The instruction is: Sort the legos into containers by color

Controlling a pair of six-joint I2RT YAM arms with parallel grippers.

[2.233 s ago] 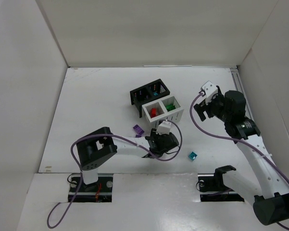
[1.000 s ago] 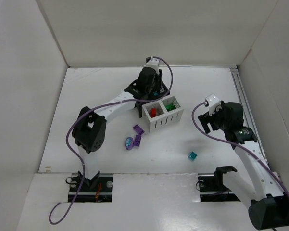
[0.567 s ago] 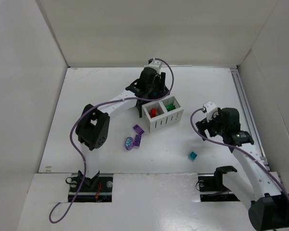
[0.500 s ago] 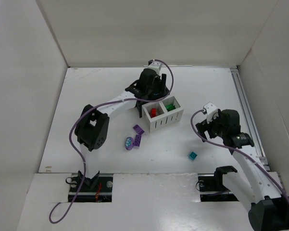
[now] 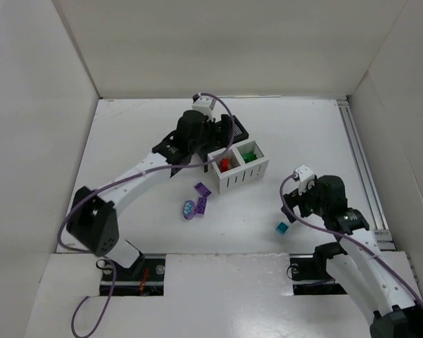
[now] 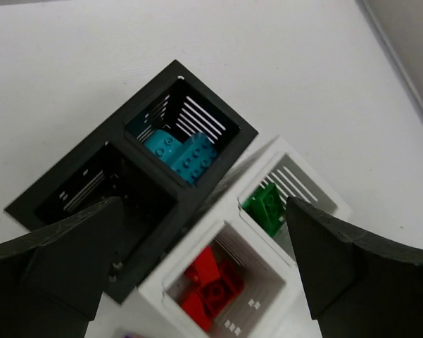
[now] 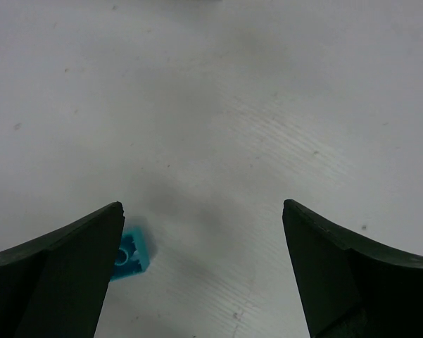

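My right gripper moves back, down and left in the top view around the teal brick (image 5: 282,228) (image 7: 131,253) next, since it lies below the gripper's fingers, nearer my base.
My left gripper (image 5: 212,135) hangs open and empty over the black container (image 6: 179,70), near the white container (image 5: 241,182). Teal legos (image 6: 183,155) lie in the black one's right compartment; its left compartment is too dark to read. The white one holds red legos (image 6: 211,285) and green legos (image 6: 267,208). Two purple bricks (image 5: 202,189) and a purple oval (image 5: 189,209) lie on the table in front of the containers. My right gripper (image 7: 203,205) is open low over the table, a loose teal brick (image 7: 131,253) just inside its left finger.
White walls close in the table on three sides, and a rail (image 5: 360,169) runs along the right edge. The left arm (image 5: 137,172) stretches diagonally across the table's left half.
The left gripper opened above the black container and drew back a little to the left. The right gripper came down and toward the teal brick, opening slightly wider.
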